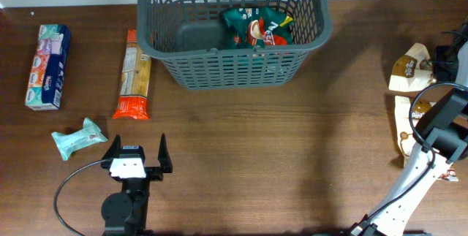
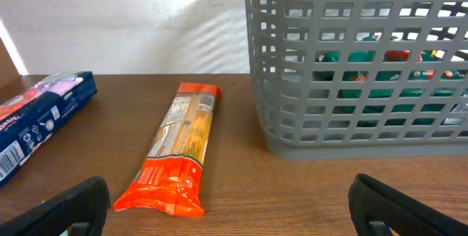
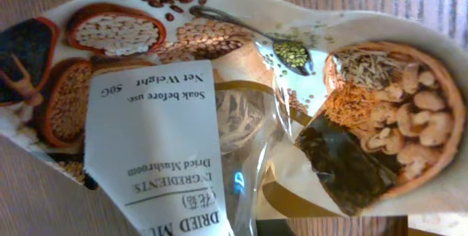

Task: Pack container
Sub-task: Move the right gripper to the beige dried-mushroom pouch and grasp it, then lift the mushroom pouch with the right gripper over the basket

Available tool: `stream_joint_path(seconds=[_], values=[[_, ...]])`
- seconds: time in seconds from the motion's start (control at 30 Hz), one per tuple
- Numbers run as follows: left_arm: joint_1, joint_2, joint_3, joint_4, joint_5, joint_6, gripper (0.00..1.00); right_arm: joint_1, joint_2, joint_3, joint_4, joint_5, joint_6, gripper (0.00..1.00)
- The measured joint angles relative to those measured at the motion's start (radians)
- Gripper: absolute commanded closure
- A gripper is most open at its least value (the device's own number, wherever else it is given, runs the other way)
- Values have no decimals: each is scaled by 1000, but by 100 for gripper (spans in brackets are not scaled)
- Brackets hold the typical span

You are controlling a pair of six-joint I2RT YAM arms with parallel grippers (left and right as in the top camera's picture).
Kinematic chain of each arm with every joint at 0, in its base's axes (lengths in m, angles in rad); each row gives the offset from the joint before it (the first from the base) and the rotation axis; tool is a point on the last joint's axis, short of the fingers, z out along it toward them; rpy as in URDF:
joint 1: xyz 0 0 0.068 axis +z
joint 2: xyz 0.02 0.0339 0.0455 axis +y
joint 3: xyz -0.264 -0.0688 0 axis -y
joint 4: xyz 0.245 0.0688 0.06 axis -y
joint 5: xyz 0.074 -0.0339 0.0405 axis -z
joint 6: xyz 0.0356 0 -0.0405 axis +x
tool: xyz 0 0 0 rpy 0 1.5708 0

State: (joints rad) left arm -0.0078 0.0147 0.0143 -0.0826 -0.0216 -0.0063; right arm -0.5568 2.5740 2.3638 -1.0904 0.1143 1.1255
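My right gripper lifts the mushroom packet over the container's rim next, then lowers it onto the green snack packet [image 1: 256, 28], since the container's tall sides surround that spot.
The container [image 1: 234, 68], a dark grey lattice basket, stands at the back centre and holds a green snack packet [image 1: 256, 28]. In the left wrist view the container's wall [image 2: 344, 130] rises at the right. My left gripper [image 1: 137, 145] rests open near the front left, its fingers [image 2: 73, 207] wide apart with nothing between them. My right gripper [image 1: 440, 62] is at the far right, down over a beige dried mushroom packet [image 1: 408, 68]. That packet [image 3: 219, 82] fills the right wrist view, crumpled up close, and hides the fingers. The gripper is shut on it.
An orange pasta packet [image 1: 134, 75] lies left of the container, also seen ahead of the left gripper as the pasta packet [image 2: 179, 148]. A blue tissue box [image 1: 48, 66] and a pale green wipes pack [image 1: 79, 138] lie far left. A second beige packet [image 1: 404, 130] lies under the right arm.
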Motion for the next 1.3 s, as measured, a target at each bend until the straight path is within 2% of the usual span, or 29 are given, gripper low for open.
stream_joint_path(seconds=[0.43,0.63,0.87,1.07,1.3], values=[[0,0,0,0,0,0,1,62,0,67,-26,-72,-210,96],[0,0,0,0,0,0,1,111,-61,294,-30,-128,-313,96],[0,0,0,0,0,0,1,167,-313,576,-24,-156,-396,96],[0,0,0,0,0,0,1,332,-513,695,48,-220,-456,96],[0,0,0,0,0,0,1,573,-501,675,61,-306,-559,96]])
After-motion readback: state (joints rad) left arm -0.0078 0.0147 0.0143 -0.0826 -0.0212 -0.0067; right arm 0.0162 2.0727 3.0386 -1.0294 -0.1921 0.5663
